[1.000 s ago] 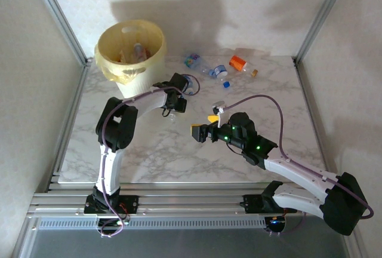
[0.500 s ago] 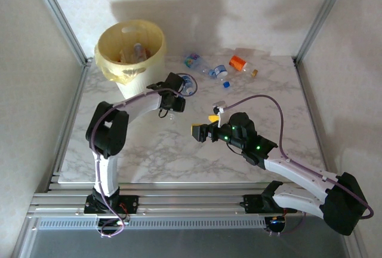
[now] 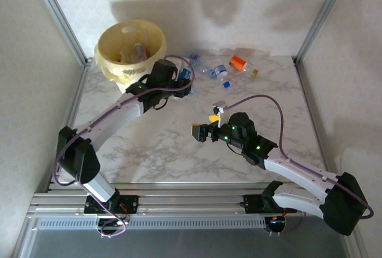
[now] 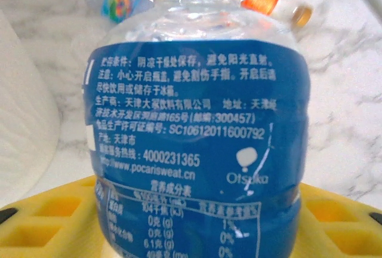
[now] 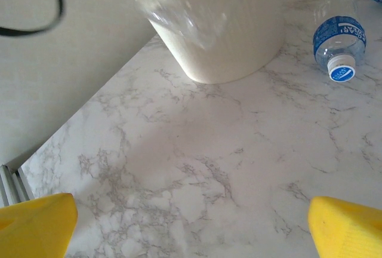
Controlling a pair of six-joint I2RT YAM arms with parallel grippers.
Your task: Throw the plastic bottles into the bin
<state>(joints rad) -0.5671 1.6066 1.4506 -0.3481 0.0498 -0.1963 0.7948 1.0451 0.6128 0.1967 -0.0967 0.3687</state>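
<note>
The blue-labelled bottle is still in my left gripper outside the pale-yellow bin's rim. Next I will carry it up and over the pale-yellow bin's opening [image 3: 131, 43] to release it.
My left gripper [image 3: 179, 77] is shut on a clear plastic bottle with a blue label [image 3: 185, 74], lifted just right of the bin [image 3: 131, 52]. The left wrist view shows that bottle [image 4: 197, 120] upright between the yellow jaws of the left gripper [image 4: 197, 216]. The bin is a round pale-yellow bucket with bottles inside. More plastic bottles lie at the back: one with a colourful label [image 3: 194, 61], one blue-labelled [image 3: 219, 71], one orange-labelled [image 3: 238, 63]. My right gripper [image 3: 206, 125] hangs open over mid-table; its view [image 5: 191, 225] shows bare marble between the fingers.
The bin's pale wall [image 5: 227, 25] rises ahead in the right wrist view, with a blue-labelled bottle [image 5: 339, 40] lying to its right. A blue cap [image 3: 226, 83] and a small orange cap [image 3: 254, 73] are on the necks of the back bottles. Metal frame posts [image 3: 59, 16] stand at the back corners.
The left arm has stretched out and carried the blue-labelled bottle up and back, closer to the bin's rim. The right arm has not moved.
</note>
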